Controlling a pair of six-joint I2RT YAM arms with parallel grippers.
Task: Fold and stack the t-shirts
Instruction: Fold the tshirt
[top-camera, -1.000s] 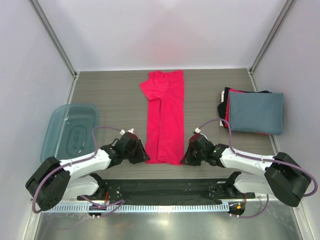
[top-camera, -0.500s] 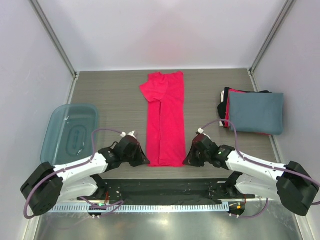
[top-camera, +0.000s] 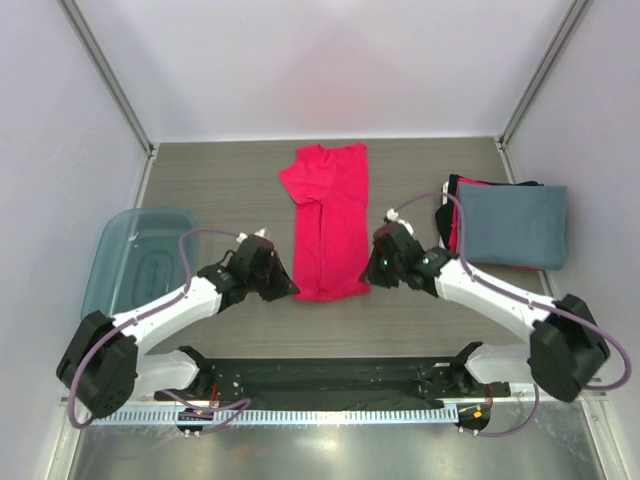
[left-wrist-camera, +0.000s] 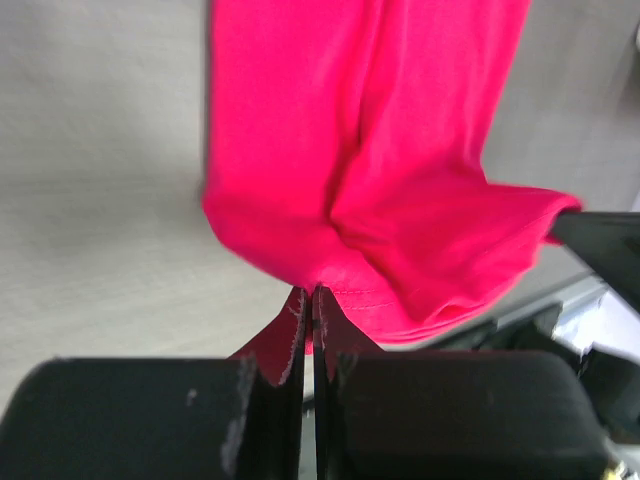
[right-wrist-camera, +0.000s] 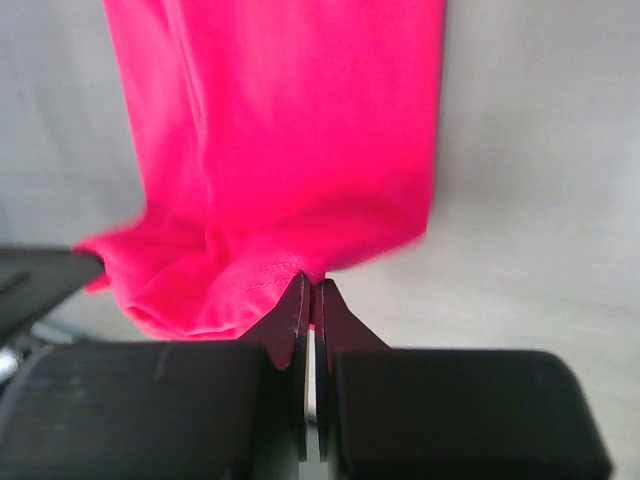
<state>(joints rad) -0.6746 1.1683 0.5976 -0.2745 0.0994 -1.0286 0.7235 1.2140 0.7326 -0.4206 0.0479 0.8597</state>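
Observation:
The t-shirt still lies long with its near hem lifted, so the robot's right gripper should next move outward over the t-shirt toward the t-shirt's far end (top-camera: 355, 164) and let go of the hem's corner.
A bright pink-red t-shirt (top-camera: 327, 215) lies folded lengthwise in a long strip down the middle of the table. Its near hem is lifted off the table and curled toward the far end. My left gripper (top-camera: 287, 291) is shut on the hem's left corner (left-wrist-camera: 312, 285). My right gripper (top-camera: 368, 272) is shut on the hem's right corner (right-wrist-camera: 312, 278). At the right, a slate blue-grey t-shirt (top-camera: 512, 225) lies folded on top of a stack, with red and black folded edges (top-camera: 450, 210) showing at its left side.
A translucent blue plastic bin (top-camera: 140, 258) stands at the left edge of the table. Grey walls close in the table at the back and both sides. The arms' black base rail (top-camera: 330, 375) runs along the near edge.
The left gripper has closed on the hem corner. Both grippers have risen and moved away from the near edge, carrying the pink-red shirt's near hem toward its far end.

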